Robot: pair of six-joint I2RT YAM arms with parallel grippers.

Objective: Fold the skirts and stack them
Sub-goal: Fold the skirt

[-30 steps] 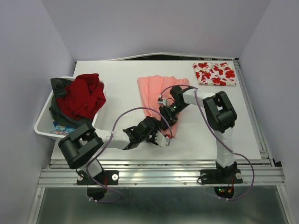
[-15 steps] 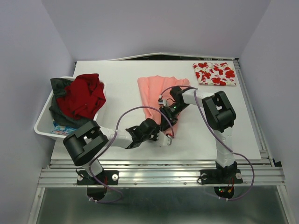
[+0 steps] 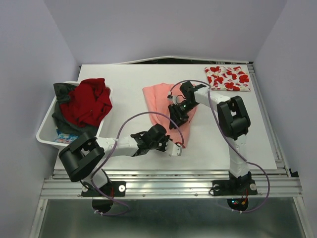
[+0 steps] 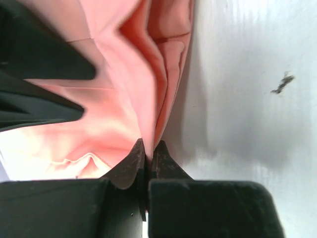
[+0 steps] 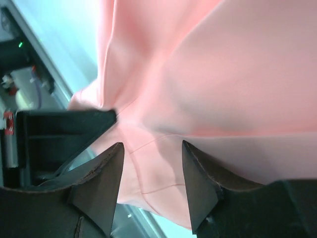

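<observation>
My left gripper should lift the pinched hem, carry it outward toward the skirt's middle (image 3: 159, 118), then lower it and let go, because the cloth lies spread out and its near end still has to be folded over.
The salmon-pink skirt (image 3: 159, 99) lies mid-table, bunched and partly lifted. Its near hem (image 4: 148, 99) is pinched between the black fingers of my left gripper (image 4: 148, 157), which is shut on it; in the top view that gripper (image 3: 177, 147) sits at the cloth's near tip. My right gripper (image 3: 175, 118) hovers over the skirt's middle. In the right wrist view its jaws (image 5: 151, 163) stand apart with pink cloth (image 5: 208, 74) filling the view behind them. A white skirt with red flowers (image 3: 228, 78) lies folded at the far right corner.
A white bin (image 3: 43, 135) at the left edge holds a red garment (image 3: 89, 101) and dark clothes (image 3: 62, 94). The metal rail (image 3: 168, 186) with both arm bases runs along the near edge. Purple walls close in the table on three sides.
My left gripper has shut on the pink skirt's near hem. The right gripper has moved away from me over the skirt, and the cloth has bunched and shifted left.
</observation>
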